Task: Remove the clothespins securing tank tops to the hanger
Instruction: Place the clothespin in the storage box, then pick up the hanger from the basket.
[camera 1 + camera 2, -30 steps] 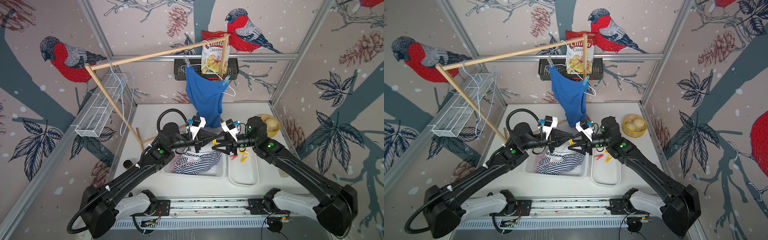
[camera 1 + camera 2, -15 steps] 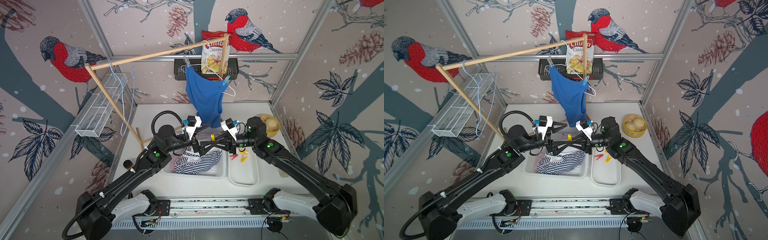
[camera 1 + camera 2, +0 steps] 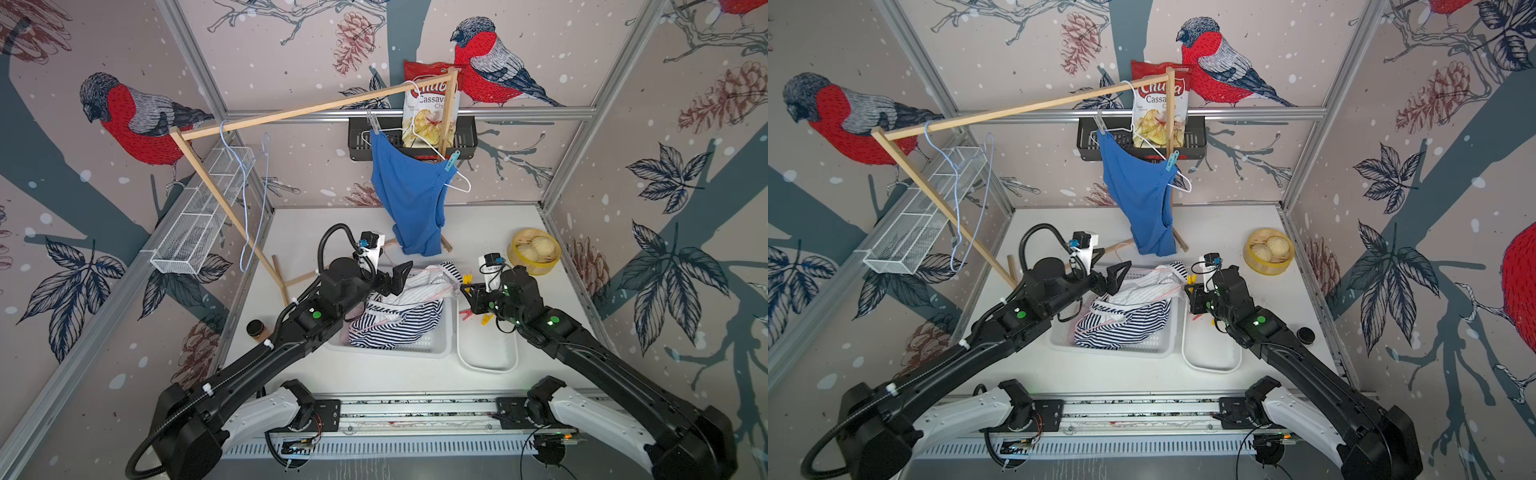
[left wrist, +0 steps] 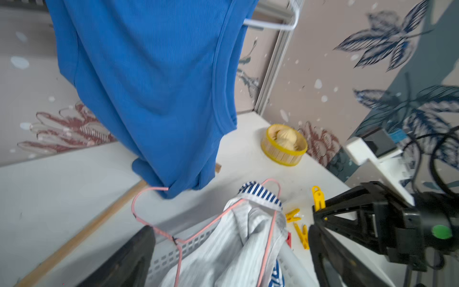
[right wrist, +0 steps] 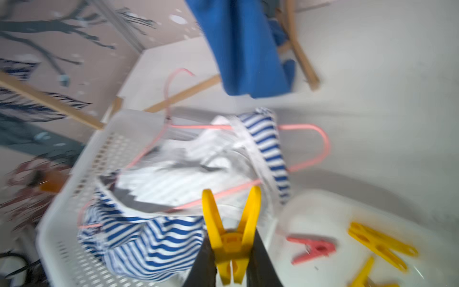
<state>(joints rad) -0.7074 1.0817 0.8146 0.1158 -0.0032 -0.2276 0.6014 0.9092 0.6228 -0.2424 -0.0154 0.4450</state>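
The pink hanger's wire beside the hook's twist is below my open fingers. My left gripper should next go down onto that wire and tilt its fingers downward.
My right gripper is shut on a yellow clothespin, held over the gap between basket and tray. My left gripper stands open above the striped tank top, which lies with a pink hanger in the white basket; nothing is between its fingers. The blue tank top hangs on a white hanger from the wooden rail, pinned by a grey clothespin and a light blue one. A red clothespin and yellow ones lie in the white tray.
The wooden rack crosses the back left, with one bare light-blue hanger. A wire basket is on the left wall. A chip bag and black wall basket are behind. A steamer with buns stands back right, a small jar left.
My left gripper opened and drew back to the left. My right gripper closed on the yellow clothespin and carried it right, toward the tray.
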